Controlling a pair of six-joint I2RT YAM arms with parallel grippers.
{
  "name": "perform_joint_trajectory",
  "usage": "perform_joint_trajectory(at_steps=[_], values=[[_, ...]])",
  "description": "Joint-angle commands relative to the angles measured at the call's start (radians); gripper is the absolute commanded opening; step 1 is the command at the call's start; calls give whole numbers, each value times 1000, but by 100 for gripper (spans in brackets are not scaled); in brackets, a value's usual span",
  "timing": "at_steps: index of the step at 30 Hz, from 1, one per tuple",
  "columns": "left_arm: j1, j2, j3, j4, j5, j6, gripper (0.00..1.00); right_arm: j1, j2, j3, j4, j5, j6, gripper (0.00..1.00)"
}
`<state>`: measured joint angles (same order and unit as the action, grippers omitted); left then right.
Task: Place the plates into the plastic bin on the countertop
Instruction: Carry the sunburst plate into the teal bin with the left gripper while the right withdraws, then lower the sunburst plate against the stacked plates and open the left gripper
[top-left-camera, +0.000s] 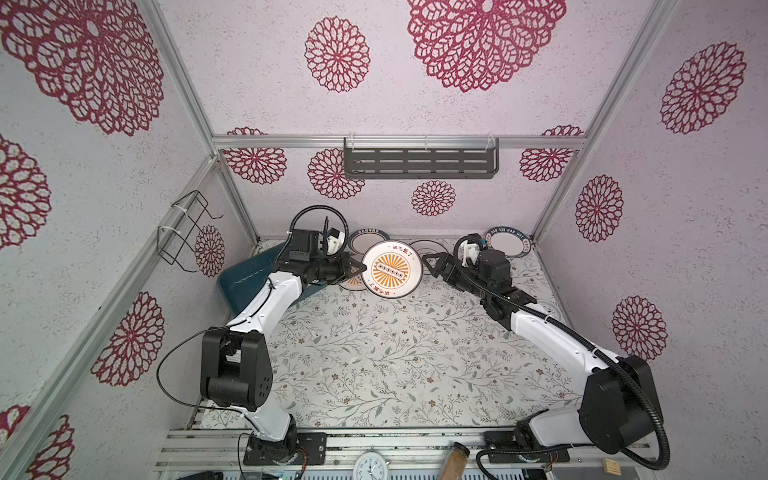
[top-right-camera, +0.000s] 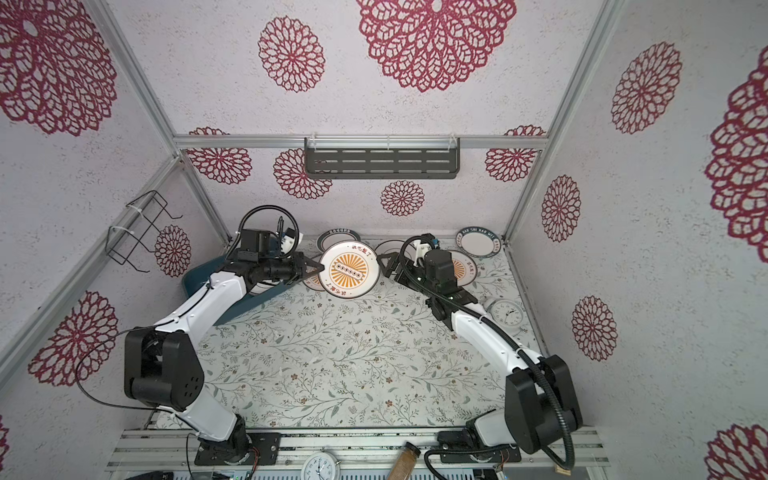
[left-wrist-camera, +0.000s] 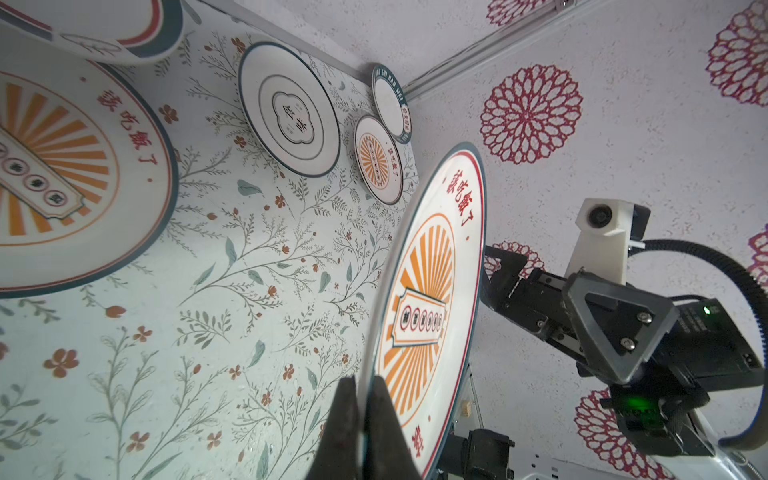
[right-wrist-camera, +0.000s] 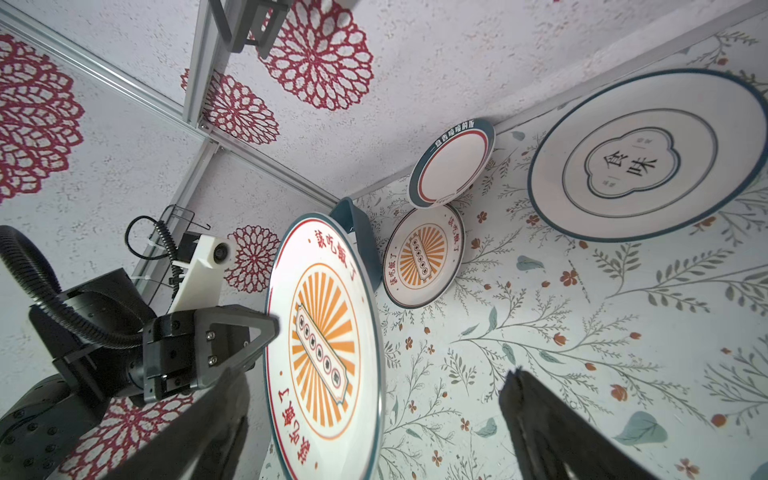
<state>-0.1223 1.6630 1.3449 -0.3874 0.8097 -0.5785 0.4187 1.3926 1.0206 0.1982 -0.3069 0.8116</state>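
Note:
My left gripper should swing toward the plastic bin (top-left-camera: 241, 286) next and lower inside to release the plate's rim. My right gripper is already off the plate.
A white plate with an orange sunburst centre (top-left-camera: 391, 269) (top-right-camera: 349, 270) hangs over the back of the countertop (top-left-camera: 374, 353). My left gripper (top-left-camera: 358, 269) (left-wrist-camera: 365, 380) is shut on its rim, one finger on each face. My right gripper (top-left-camera: 428, 264) (right-wrist-camera: 374, 374) stands open at the opposite rim, fingers spread wide and off the plate (right-wrist-camera: 324, 345). The plastic bin (top-left-camera: 241, 286) (right-wrist-camera: 357, 224) lies tilted under my left arm. More plates sit along the back: a black-ringed one (right-wrist-camera: 644, 153), a teal-rimmed one (right-wrist-camera: 453, 162), and a sunburst one (right-wrist-camera: 424, 257).
A teal-rimmed plate (top-left-camera: 509, 243) leans in the back right corner, with a sunburst plate (top-right-camera: 463, 268) under my right arm. A white clock (top-right-camera: 507, 313) lies by the right wall. A grey slotted shelf (top-left-camera: 419, 162) hangs on the back wall and a wire rack (top-left-camera: 183, 232) on the left wall.

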Motion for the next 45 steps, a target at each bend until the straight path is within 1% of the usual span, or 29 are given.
perform_joint_trajectory(at_steps=[1, 9, 12, 17, 21, 27, 35, 38, 42, 43, 45], values=[[66, 11, 31, 30, -17, -36, 1, -17, -52, 6, -2, 35, -39, 99], [224, 47, 18, 63, -160, -132, 1, -73, -94, -19, -22, 31, -63, 99], [284, 81, 18, 81, -179, -168, 1, -121, -130, -48, -7, 16, -56, 99], [370, 130, 30, 69, -230, -150, 1, -196, -207, -95, -24, 16, -63, 99], [423, 169, 19, 113, -271, -147, 1, -248, -259, -136, -39, 19, -65, 99], [462, 252, 69, 107, -287, -154, 0, -283, -299, -160, -56, 11, -69, 99], [514, 282, 60, 131, -298, -163, 0, -299, -316, -178, -62, 16, -67, 99], [516, 282, 65, 89, -338, -119, 0, -302, -314, -181, -59, 16, -61, 99], [517, 290, 67, 85, -335, -105, 0, -302, -305, -179, -52, 13, -57, 99], [518, 329, 72, 82, -331, -102, 0, -302, -301, -178, -53, 12, -57, 99], [516, 348, 80, 83, -325, -105, 0, -302, -299, -174, -51, 8, -57, 99]])
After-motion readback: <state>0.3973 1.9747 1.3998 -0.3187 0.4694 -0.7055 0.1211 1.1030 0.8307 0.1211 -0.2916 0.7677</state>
